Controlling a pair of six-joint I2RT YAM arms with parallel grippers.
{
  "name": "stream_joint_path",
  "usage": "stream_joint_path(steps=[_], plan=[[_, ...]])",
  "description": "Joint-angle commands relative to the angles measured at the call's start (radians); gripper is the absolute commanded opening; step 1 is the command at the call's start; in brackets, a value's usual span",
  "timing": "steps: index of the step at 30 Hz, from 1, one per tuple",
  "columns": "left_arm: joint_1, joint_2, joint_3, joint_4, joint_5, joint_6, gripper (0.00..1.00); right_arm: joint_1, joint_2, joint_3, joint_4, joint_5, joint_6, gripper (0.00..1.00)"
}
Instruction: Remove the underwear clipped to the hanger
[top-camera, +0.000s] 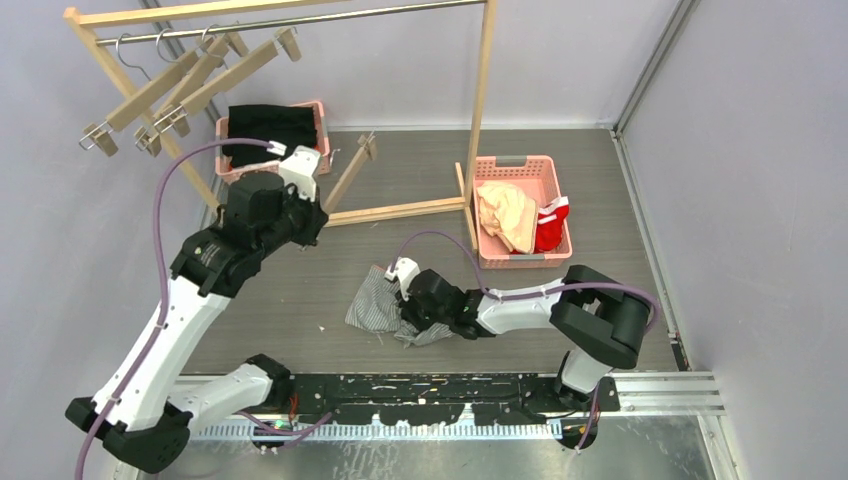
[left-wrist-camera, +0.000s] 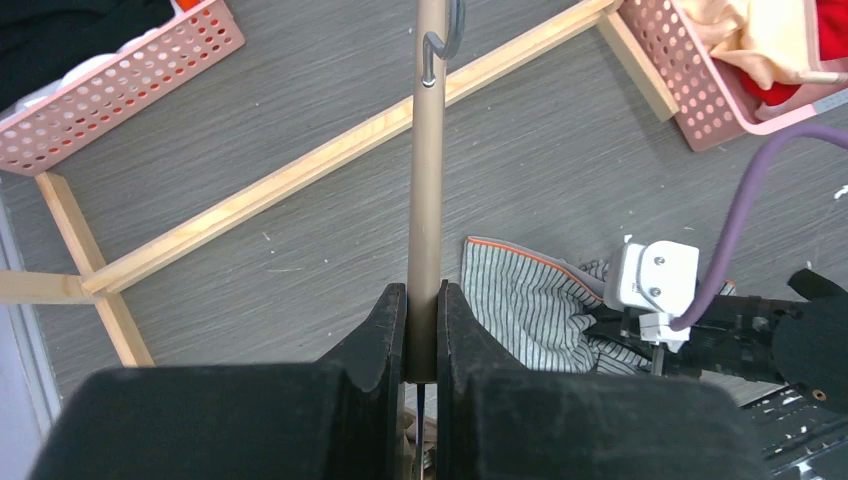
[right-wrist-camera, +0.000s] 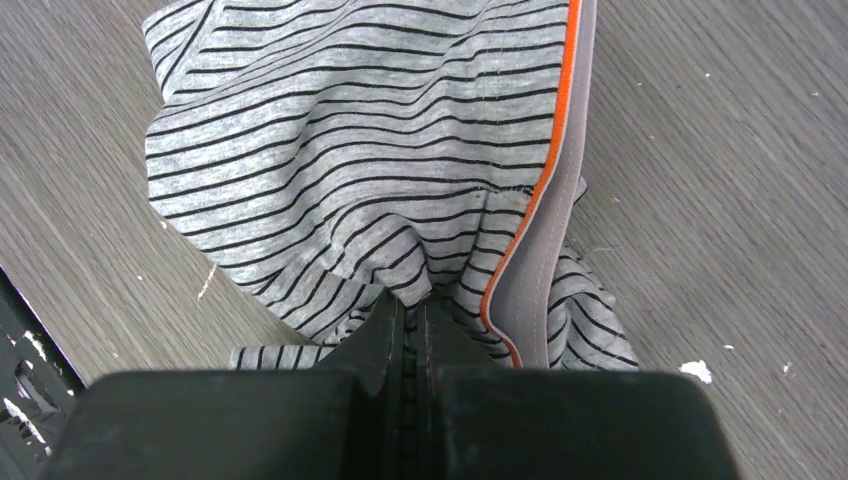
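Note:
My right gripper takes the underwear up, outward and to the right in the top view over the pink basket (top-camera: 523, 208) next. It then releases the underwear, as other underwear lies there.
The grey fine-striped underwear (top-camera: 372, 303) lies crumpled on the floor, free of the hanger. My right gripper (top-camera: 406, 320) is shut on a fold of it; in the right wrist view the gripper (right-wrist-camera: 410, 312) pinches the striped cloth (right-wrist-camera: 350, 150) beside its orange-edged waistband. My left gripper (top-camera: 320, 208) is shut on the bar of a wooden hanger (top-camera: 352, 173) and holds it bare above the floor. The left wrist view shows the gripper (left-wrist-camera: 423, 300), the hanger bar (left-wrist-camera: 428, 180) and the striped underwear (left-wrist-camera: 530, 300). The cream-beige underwear (top-camera: 505, 215) and the red underwear (top-camera: 552, 225) lie in the right pink basket (top-camera: 520, 165).
A wooden clothes rack (top-camera: 480, 100) stands at the back, with several bare clip hangers (top-camera: 170, 90) on its rail. Its base bars (top-camera: 395, 211) run across the floor. A left pink basket (top-camera: 225, 130) holds folded black clothes (top-camera: 270, 125). Walls close in on both sides.

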Motion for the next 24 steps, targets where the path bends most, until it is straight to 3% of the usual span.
stream_joint_path(steps=[1, 8, 12, 24], plan=[[0.004, 0.038, 0.054, 0.074, -0.032, 0.023, 0.00, 0.005, -0.005, 0.008, -0.034, 0.018, 0.052, 0.01], [0.039, 0.176, 0.274, 0.046, -0.040, 0.088, 0.00, 0.001, -0.254, 0.072, -0.149, 0.284, -0.019, 0.01], [0.104, 0.265, 0.408, 0.032, 0.030, 0.094, 0.00, -0.033, -0.365, 0.147, -0.180, 0.426, -0.064, 0.01], [0.198, 0.402, 0.585, 0.031, 0.137, 0.090, 0.00, -0.471, -0.568, 0.208, -0.151, 0.454, -0.088, 0.01]])
